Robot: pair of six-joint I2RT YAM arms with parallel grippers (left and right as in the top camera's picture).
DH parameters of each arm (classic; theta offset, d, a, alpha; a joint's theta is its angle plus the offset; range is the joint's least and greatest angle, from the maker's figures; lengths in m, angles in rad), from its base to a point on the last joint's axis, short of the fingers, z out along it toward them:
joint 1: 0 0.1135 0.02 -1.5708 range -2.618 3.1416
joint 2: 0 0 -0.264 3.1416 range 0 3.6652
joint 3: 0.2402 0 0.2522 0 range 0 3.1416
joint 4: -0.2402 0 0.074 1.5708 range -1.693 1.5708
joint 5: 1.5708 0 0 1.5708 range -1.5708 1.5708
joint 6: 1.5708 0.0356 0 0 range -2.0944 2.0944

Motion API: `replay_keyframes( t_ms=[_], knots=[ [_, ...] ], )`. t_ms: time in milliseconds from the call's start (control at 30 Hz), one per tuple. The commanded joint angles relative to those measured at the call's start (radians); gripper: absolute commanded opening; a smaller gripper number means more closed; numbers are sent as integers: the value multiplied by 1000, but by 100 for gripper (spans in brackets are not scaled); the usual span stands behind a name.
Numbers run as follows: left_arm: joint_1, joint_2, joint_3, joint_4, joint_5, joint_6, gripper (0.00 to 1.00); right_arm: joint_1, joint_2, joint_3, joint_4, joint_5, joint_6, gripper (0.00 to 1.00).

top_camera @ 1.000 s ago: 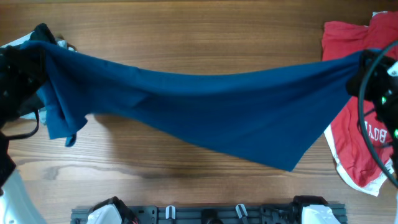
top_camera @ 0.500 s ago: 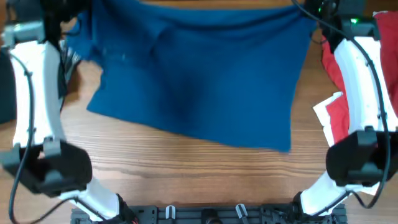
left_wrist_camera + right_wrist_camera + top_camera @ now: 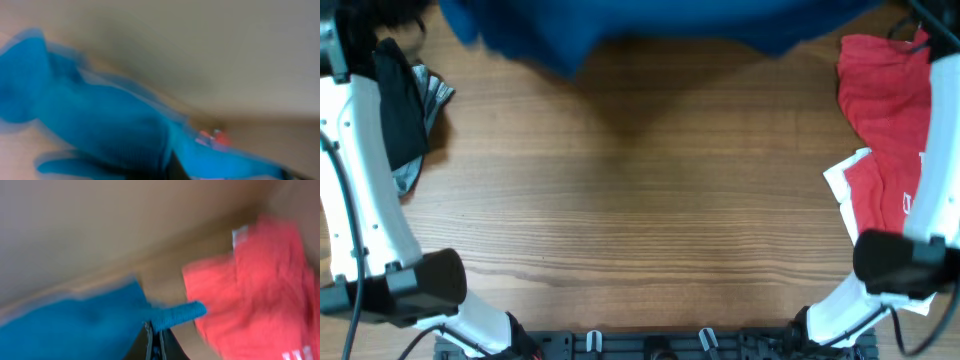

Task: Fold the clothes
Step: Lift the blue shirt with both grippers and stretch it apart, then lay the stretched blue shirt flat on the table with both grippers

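Note:
The blue shirt (image 3: pixel 650 25) is hanging lifted off the table. My left gripper should next lower the shirt's fold back toward the bare wood beside the grey clothes and let go of it.
The dark blue shirt (image 3: pixel 650 25) hangs stretched along the far edge of the overhead view, lifted off the table, only its lower hem showing. In the right wrist view my right gripper (image 3: pixel 156 332) is shut, its jaws pinching a rolled edge of the blue shirt (image 3: pixel 90 325). The left wrist view is badly blurred; the blue shirt (image 3: pixel 105 125) spreads away from my left gripper (image 3: pixel 172 170), which is shut at the cloth's edge. A red shirt (image 3: pixel 885 120) with white lettering lies at the table's right. Black and grey clothes (image 3: pixel 405 110) lie at the left.
My white left arm (image 3: pixel 365 190) runs up the left side and my white right arm (image 3: pixel 930 200) runs up the right side, over the red shirt. Bare wooden table (image 3: pixel 640 200) fills the middle. A black rail (image 3: pixel 650 345) lies along the near edge.
Both arms have swung the blue shirt up and away to the far edge; it covered the table's middle a second ago and now only its hem shows.

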Motion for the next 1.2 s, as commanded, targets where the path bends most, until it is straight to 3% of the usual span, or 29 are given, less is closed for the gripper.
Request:
replay_keyframes(
  t_ms=[0, 100, 267, 367, 600, 767, 900, 967, 1167],
  knots=[
    [-40, 60, -38, -292, -152, 201, 4, -1, 139, -7, -186, 26, -27, 4],
    [-64, 94, -118, -462, -172, 265, 4, -1, 212, -7, -347, 23, -24, 4],
    [-74, 98, -371, -546, -195, 318, 4, -1, 231, -19, -532, -68, -41, 4],
    [-74, 98, -497, -550, -205, 342, 4, -1, 200, -116, -532, -164, -61, 4],
    [-52, 75, -721, -496, -272, 363, 4, -4, 188, -358, -529, -86, -18, 4],
    [69, -28, -820, -401, -444, 205, 4, -20, 177, -454, -497, 20, 92, 4],
    [174, -113, -844, -386, -379, 241, 4, -48, 130, -512, -489, 89, 161, 5],
    [182, -145, -844, -395, -296, 293, 4, -55, 85, -533, -490, 89, 142, 4],
    [183, -257, -844, -470, -294, 310, 4, -57, -75, -640, -502, 62, 77, 4]
  ],
)
